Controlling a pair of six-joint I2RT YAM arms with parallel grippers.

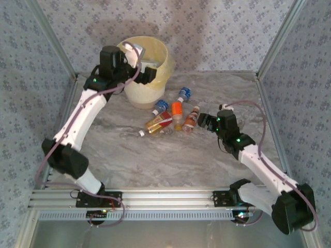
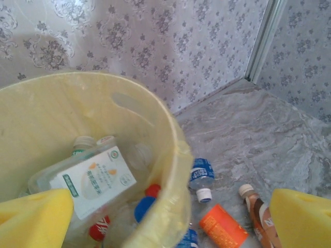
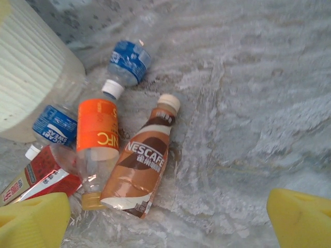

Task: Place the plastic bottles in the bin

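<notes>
My right gripper will next move toward the bin point(image 1: 164, 66) and down to the brown Nescafe bottle, the nearest of the cluster, with its fingers on both sides of its lower label point(image 1: 189, 123).
The cream-yellow bin point(image 1: 164, 66) stands at the back left of the table. My left gripper point(image 1: 148, 75) hangs open over its rim, nothing between the yellow fingers point(image 2: 36, 219). Inside the bin point(image 2: 170, 155) lie a white-labelled bottle point(image 2: 95, 181) and others with red and blue caps. Beside the bin several plastic bottles lie in a cluster: an orange one point(image 1: 177, 109), two blue-labelled ones point(image 1: 184, 94), a gold one point(image 1: 158, 123) and a brown one point(image 1: 191, 120). My right gripper point(image 1: 205, 123) is open just right of the cluster, with the brown Nescafe bottle point(image 3: 142, 160) and the orange bottle point(image 3: 96, 139) ahead of it.
Patterned walls and metal corner posts point(image 1: 274, 46) close in the marble table point(image 1: 155, 160). An aluminium rail point(image 1: 165, 199) runs along the near edge. Bare tabletop lies right of and in front of the bottles.
</notes>
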